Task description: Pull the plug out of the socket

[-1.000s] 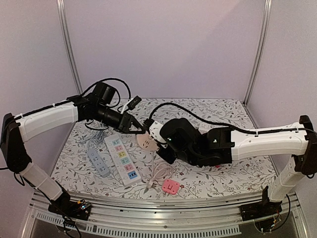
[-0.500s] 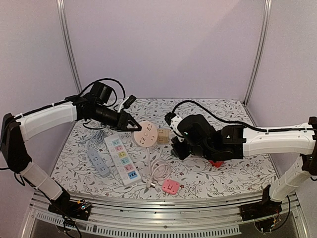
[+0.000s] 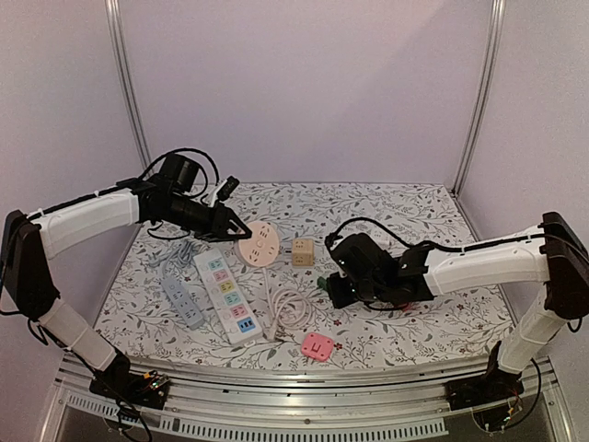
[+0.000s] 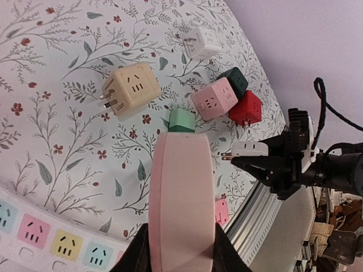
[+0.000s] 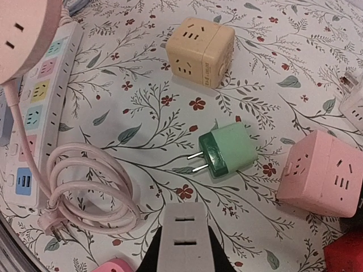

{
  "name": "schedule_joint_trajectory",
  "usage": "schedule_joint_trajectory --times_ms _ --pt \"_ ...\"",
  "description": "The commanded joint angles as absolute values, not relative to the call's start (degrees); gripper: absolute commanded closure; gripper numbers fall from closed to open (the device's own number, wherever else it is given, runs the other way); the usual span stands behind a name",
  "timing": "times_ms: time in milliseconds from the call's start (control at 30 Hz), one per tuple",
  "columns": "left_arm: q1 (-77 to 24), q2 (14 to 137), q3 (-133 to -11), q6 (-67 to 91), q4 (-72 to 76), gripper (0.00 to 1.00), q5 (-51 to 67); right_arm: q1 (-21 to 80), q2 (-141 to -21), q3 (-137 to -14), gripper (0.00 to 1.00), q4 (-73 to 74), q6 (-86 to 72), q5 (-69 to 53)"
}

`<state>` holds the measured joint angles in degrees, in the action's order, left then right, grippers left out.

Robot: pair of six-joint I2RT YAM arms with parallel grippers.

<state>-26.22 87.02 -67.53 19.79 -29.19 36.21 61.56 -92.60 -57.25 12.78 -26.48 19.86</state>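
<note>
I will lower my right gripper to the bare tabletop below, beside the flat pink socket, and let go of the plug, already apart from the round socket.
The socket (image 3: 259, 247) is a round pink disc held off the table, its pink cord (image 3: 293, 308) trailing down to a coil. My left gripper (image 3: 241, 230) is shut on the socket (image 4: 181, 192), which shows edge-on between the fingers in the left wrist view. The plug (image 5: 182, 238) is a white block with two slots on its face, and my right gripper (image 5: 182, 245) is shut on it. From the left wrist the plug (image 4: 248, 149) shows bare prongs, well apart from the socket. My right gripper (image 3: 333, 287) hangs low over the table, right of the cord coil.
A beige cube (image 3: 302, 251), a green adapter (image 5: 227, 154) and a pink cube (image 5: 323, 173) lie near my right gripper. A white power strip (image 3: 227, 295) and a grey one (image 3: 182, 299) lie left. A flat pink socket (image 3: 317, 347) sits near the front edge.
My right gripper has drawn back to the right and down with the white plug, away from the round socket. The left gripper has carried the socket slightly left.
</note>
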Motion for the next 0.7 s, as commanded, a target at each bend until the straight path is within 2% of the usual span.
schedule_joint_trajectory --times_ms 0,300,667 --pt "-26.0 87.5 -67.6 19.7 -27.5 1.00 35.4 59.6 -96.2 -56.1 0.91 7.3 -31.6 13.6" --pt "-25.9 87.0 -67.8 19.6 -27.8 1.00 35.0 58.6 -101.7 -57.1 0.77 7.4 -34.0 12.4" --pt "-26.0 88.2 -67.9 19.1 -26.5 1.00 33.9 57.6 -99.6 -57.3 0.38 9.0 -33.9 15.3"
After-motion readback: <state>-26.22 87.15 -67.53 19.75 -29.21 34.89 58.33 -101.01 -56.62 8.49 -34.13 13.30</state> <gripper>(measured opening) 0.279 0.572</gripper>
